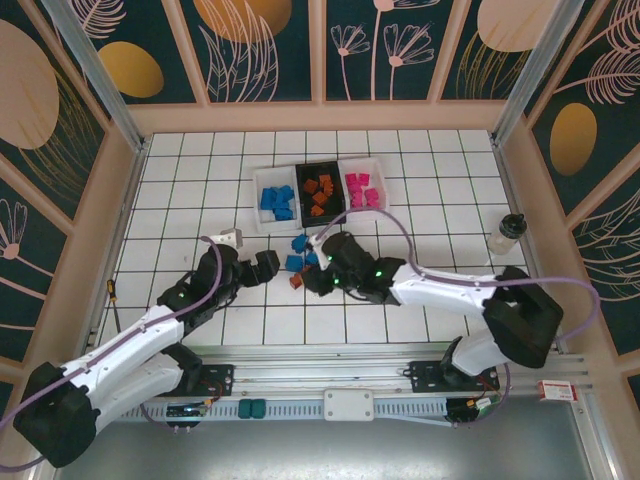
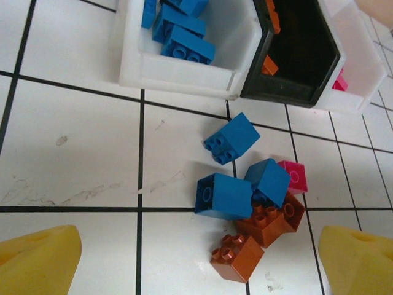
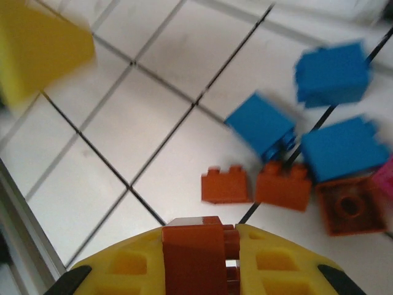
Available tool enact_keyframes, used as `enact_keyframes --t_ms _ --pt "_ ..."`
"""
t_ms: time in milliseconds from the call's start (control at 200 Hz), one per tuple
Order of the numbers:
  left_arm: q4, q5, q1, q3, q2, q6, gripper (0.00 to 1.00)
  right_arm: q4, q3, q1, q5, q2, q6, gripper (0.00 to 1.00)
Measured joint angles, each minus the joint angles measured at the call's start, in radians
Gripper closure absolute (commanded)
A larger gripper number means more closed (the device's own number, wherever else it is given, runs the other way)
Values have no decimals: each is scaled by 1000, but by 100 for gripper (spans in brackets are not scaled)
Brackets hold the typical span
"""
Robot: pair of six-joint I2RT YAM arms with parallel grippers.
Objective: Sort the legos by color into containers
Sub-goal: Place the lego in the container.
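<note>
My left gripper moves down toward the pile and onto the orange-brown brick at its near edge (image 1: 296,282) (image 2: 237,257) next. Bare tile beside that brick leaves room for fingers.
Three joined containers stand at the back: a white bin (image 1: 262,187) of blue legos, a black bin (image 1: 302,178) of orange-brown ones, a white bin (image 1: 378,178) of pink ones. Loose legos lie in front of them: blue bricks (image 2: 223,195), a pink brick (image 2: 293,176) and orange-brown bricks (image 2: 238,257). My right gripper (image 3: 199,261) is shut on an orange-brown brick (image 3: 190,246), just above the tiles beside the pile (image 1: 298,262). My left gripper (image 2: 199,261) is open, just left of the pile, its yellow fingertips (image 2: 40,258) wide apart with nothing between them.
A small dark-capped bottle (image 1: 507,233) stands at the right side of the tiled floor. Patterned walls enclose the floor on three sides. A metal rail (image 1: 330,360) runs along the near edge by the arm bases.
</note>
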Motion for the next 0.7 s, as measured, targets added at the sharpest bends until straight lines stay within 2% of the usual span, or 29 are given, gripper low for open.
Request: enact_keyframes --t_ms 155,285,425,470,541,581,701 --pt "29 33 0 -3 64 6 2 -6 147 -182 8 38 3 85" --pt "35 50 -1 -3 119 19 5 -10 356 -284 55 231 5 85" --pt "46 71 -19 -3 153 35 13 -36 532 -328 94 455 9 83" --pt "54 76 -30 -3 167 38 13 -54 574 -335 101 512 12 77" --pt "62 81 -54 1 200 47 13 -81 626 -342 109 578 26 57" --pt "62 80 -70 8 221 54 13 -96 651 -345 108 604 22 50" --pt "64 75 -114 43 294 77 17 -105 679 -346 99 614 28 44"
